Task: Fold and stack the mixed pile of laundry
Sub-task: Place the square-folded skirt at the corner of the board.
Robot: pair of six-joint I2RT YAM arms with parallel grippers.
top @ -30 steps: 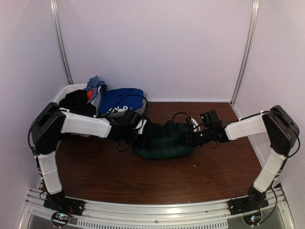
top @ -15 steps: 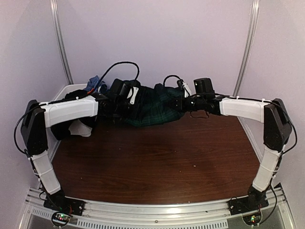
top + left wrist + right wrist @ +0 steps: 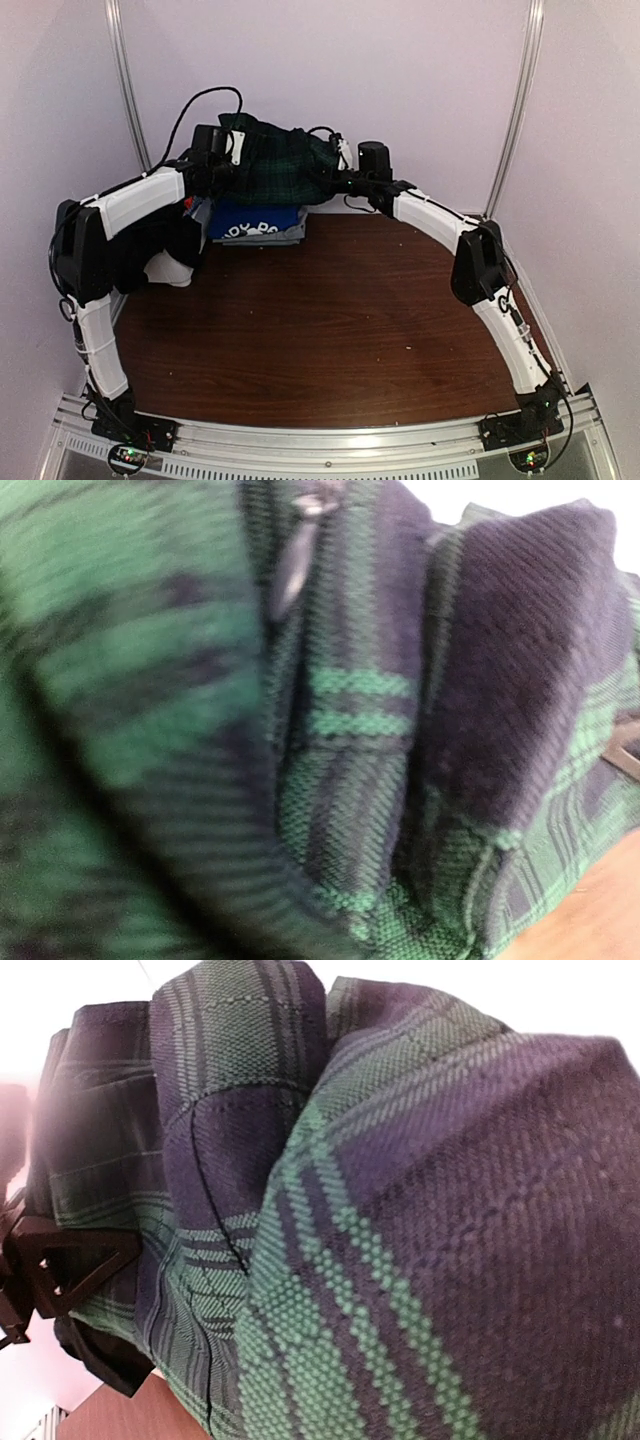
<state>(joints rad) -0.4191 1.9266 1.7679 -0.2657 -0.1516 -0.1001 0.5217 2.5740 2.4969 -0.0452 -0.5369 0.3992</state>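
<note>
My left gripper lowers the skirt's end onto the folded royal-blue T-shirt (image 3: 256, 222) next and releases it there, since the skirt hangs above that pile.
The dark green tartan skirt (image 3: 282, 165) hangs bunched in the air at the back of the table, held between both grippers. My left gripper (image 3: 236, 168) grips its left side and my right gripper (image 3: 332, 181) grips its right side. The skirt is above the folded royal-blue T-shirt (image 3: 256, 222), which lies at the back left. Tartan cloth fills the left wrist view (image 3: 350, 760) and the right wrist view (image 3: 400, 1260) and hides most of the fingers. A black garment (image 3: 160, 240) lies at the left under my left arm.
The brown table (image 3: 350, 330) spreads in front of the T-shirt. A white piece (image 3: 168, 268) shows at the left edge below the black garment. Pale walls with metal posts (image 3: 515, 110) close the back and sides.
Both arms have lifted the skirt off the middle of the table and carried it up and back-left, over the blue T-shirt.
</note>
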